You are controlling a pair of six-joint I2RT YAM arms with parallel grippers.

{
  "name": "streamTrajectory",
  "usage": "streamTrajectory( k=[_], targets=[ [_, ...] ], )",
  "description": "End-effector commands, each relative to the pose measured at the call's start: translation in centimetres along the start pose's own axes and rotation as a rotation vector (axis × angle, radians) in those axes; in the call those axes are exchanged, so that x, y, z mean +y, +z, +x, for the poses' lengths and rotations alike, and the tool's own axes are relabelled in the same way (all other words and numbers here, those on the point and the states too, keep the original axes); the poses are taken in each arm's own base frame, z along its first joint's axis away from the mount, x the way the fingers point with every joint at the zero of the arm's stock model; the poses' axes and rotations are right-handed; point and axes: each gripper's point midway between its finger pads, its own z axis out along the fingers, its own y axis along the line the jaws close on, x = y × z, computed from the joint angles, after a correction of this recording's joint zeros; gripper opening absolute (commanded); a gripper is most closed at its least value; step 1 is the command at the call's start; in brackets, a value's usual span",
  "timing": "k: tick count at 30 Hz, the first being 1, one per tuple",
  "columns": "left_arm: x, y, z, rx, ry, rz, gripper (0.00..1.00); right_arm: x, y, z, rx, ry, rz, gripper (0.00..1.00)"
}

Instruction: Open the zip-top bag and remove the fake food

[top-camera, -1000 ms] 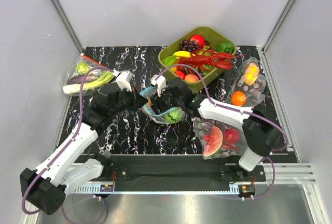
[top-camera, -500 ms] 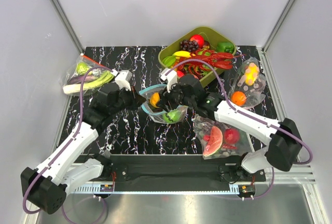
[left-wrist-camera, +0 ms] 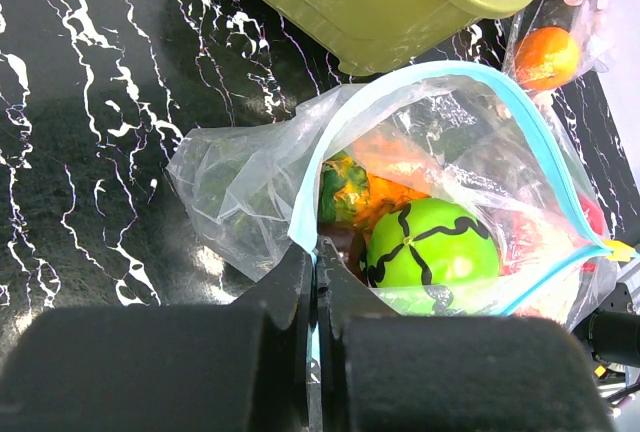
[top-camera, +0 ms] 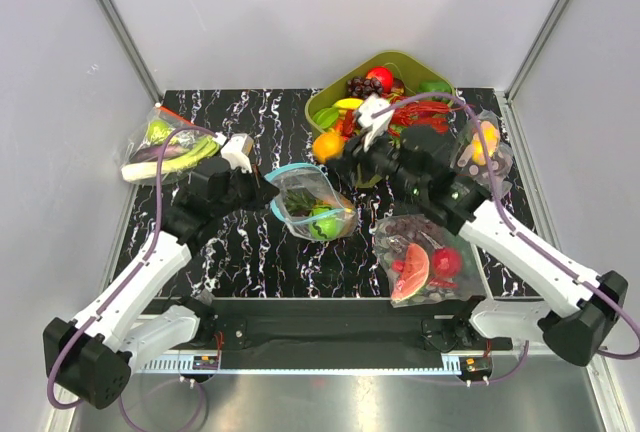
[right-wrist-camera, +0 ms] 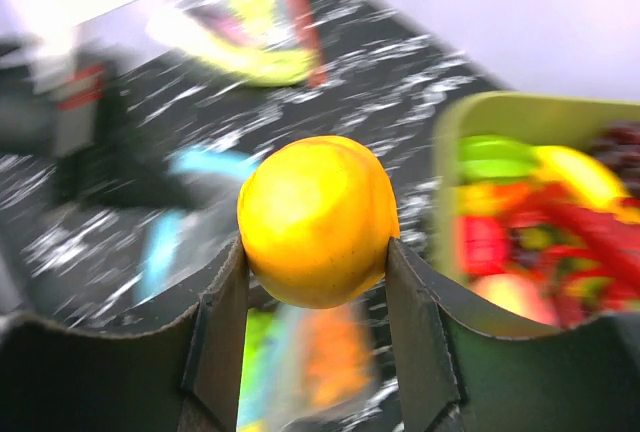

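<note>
The yellow-orange fruit [right-wrist-camera: 318, 220] should next move outward in my right gripper, over the yellow banana in the green bin [right-wrist-camera: 578, 174], and be released there, because the bin already holds loose fake food.
The clear zip-top bag [top-camera: 312, 202] with a light-blue zip strip lies open at the table's middle. It fills the left wrist view [left-wrist-camera: 250, 182]. Inside are a green ball [left-wrist-camera: 432, 244], a bumpy orange pineapple [left-wrist-camera: 385, 195] and a dark piece beside them. My left gripper [top-camera: 262, 190] is shut on the bag's blue rim [left-wrist-camera: 317, 252]. My right gripper [top-camera: 335, 144] is shut on a yellow-orange round fruit [right-wrist-camera: 318, 220] and holds it in the air beside the green bin's left edge, clear of the bag. The fruit also shows in the top view [top-camera: 326, 145].
A green bin [top-camera: 322, 107] of fake food with a red lobster [top-camera: 415, 112] stands at the back. A bag of green vegetables [top-camera: 168, 148] lies far left. A bag with watermelon and grapes [top-camera: 420, 262] lies front right. Another bag of fruit [top-camera: 478, 157] lies far right.
My right gripper has drawn the yellow-orange fruit out of the bag and carried it back and right toward the bin. The left gripper has kept its hold on the bag's rim.
</note>
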Motion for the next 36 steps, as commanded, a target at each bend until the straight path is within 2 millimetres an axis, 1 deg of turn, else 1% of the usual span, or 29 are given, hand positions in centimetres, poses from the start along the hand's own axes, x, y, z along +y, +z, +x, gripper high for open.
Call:
streamTrajectory(
  k=[1, 2, 3, 4, 5, 6, 7, 8, 10, 11, 13, 14, 15, 16, 17, 19, 20, 21, 22, 24, 25, 26, 28, 29, 34, 35, 36],
  targets=[
    [-0.7, -0.1, -2.0, -0.060, 0.024, 0.025, 0.00, -6.0, 0.9, -3.1, -0.109, -0.006, 0.112, 0.35],
    [-0.8, -0.2, -2.1, -0.064, 0.023, 0.026, 0.00, -8.4, 1.8, -2.0, -0.087, 0.013, 0.135, 0.35],
    [-0.7, -0.2, -2.1, -0.065, 0.025, 0.025, 0.00, -9.9, 2.1, -2.4, -0.097, 0.013, 0.155, 0.35],
    [-0.5, -0.3, -2.0, -0.067, 0.026, 0.018, 0.00, -11.9, 2.4, -2.9, -0.119, 0.011, 0.183, 0.35],
    [-0.6, -0.4, -2.1, -0.075, 0.027, 0.023, 0.00, -13.5, 3.9, -1.3, -0.081, 0.027, 0.193, 0.35],
    [-0.8, -0.4, -2.3, -0.086, 0.028, 0.031, 0.00, -14.6, 4.4, -2.2, -0.100, 0.032, 0.204, 0.35],
    [-0.9, -0.5, -2.3, -0.086, 0.027, 0.042, 0.00, -15.5, 5.0, -2.5, -0.116, 0.032, 0.197, 0.35],
    [-1.0, -0.5, -2.2, -0.085, 0.025, 0.047, 0.00, -17.5, 6.1, -2.3, -0.132, 0.045, 0.216, 0.35],
    [-1.0, -0.4, -2.2, -0.083, 0.023, 0.048, 0.00, -19.0, 7.1, -2.1, -0.136, 0.066, 0.197, 0.36],
    [-0.9, -0.3, -2.2, -0.081, 0.022, 0.047, 0.00, -20.7, 8.3, -1.7, -0.129, 0.077, 0.205, 0.36],
    [-0.9, -0.1, -2.1, -0.073, 0.017, 0.052, 0.00, -21.7, 9.6, -1.3, -0.126, 0.094, 0.184, 0.36],
    [-0.9, 0.0, -2.1, -0.071, 0.014, 0.057, 0.00, -22.6, 10.8, -1.0, -0.124, 0.095, 0.180, 0.36],
    [-0.9, 0.1, -2.1, -0.073, 0.011, 0.060, 0.00, -23.2, 11.4, -0.7, -0.118, 0.126, 0.176, 0.37],
    [-1.1, 0.2, -2.0, -0.065, 0.003, 0.074, 0.00, -23.5, 11.9, -0.1, -0.100, 0.141, 0.171, 0.37],
    [-1.2, 0.3, -2.1, -0.064, -0.002, 0.084, 0.00, -24.2, 13.1, 0.5, -0.092, 0.150, 0.174, 0.37],
    [-1.4, 0.4, -2.3, -0.064, -0.015, 0.110, 0.00, -24.8, 13.9, 1.4, -0.083, 0.177, 0.162, 0.41],
    [-1.4, 0.4, -2.4, -0.065, -0.019, 0.118, 0.00, -25.1, 14.8, 2.9, -0.057, 0.198, 0.155, 0.42],
    [-1.4, 0.4, -2.6, -0.067, -0.024, 0.123, 0.00, -25.2, 15.1, 2.7, -0.050, 0.218, 0.147, 0.43],
    [-1.5, 0.3, -2.7, -0.071, -0.025, 0.129, 0.00, -25.1, 15.4, 3.0, -0.038, 0.228, 0.130, 0.44],
    [-1.4, 0.2, -2.8, -0.077, -0.025, 0.132, 0.00, -24.9, 16.0, 3.7, -0.022, 0.254, 0.105, 0.48],
    [-1.4, 0.2, -2.6, -0.074, -0.027, 0.132, 0.00, -24.7, 16.1, 3.9, -0.018, 0.259, 0.092, 0.59],
    [-1.4, 0.2, -2.7, -0.076, -0.026, 0.135, 0.00, -24.7, 16.2, 4.2, -0.014, 0.266, 0.091, 0.67],
    [-1.4, 0.2, -2.7, -0.075, -0.027, 0.142, 0.00, -25.0, 16.1, 4.2, -0.024, 0.270, 0.116, 0.80],
    [-1.5, 0.2, -2.7, -0.073, -0.028, 0.144, 0.00, -25.0, 15.8, 4.3, -0.026, 0.269, 0.125, 0.84],
    [-1.5, 0.4, -2.7, -0.066, -0.035, 0.152, 0.00, -25.5, 15.2, 3.9, -0.021, 0.246, 0.164, 0.89],
    [-1.7, 0.3, -2.9, -0.070, -0.032, 0.156, 0.00, -25.3, 14.6, 3.6, -0.026, 0.244, 0.174, 0.89],
    [-1.7, 0.1, -2.9, -0.064, -0.033, 0.155, 0.00, -25.2, 14.2, 2.7, -0.057, 0.222, 0.177, 0.89]
  ],
)
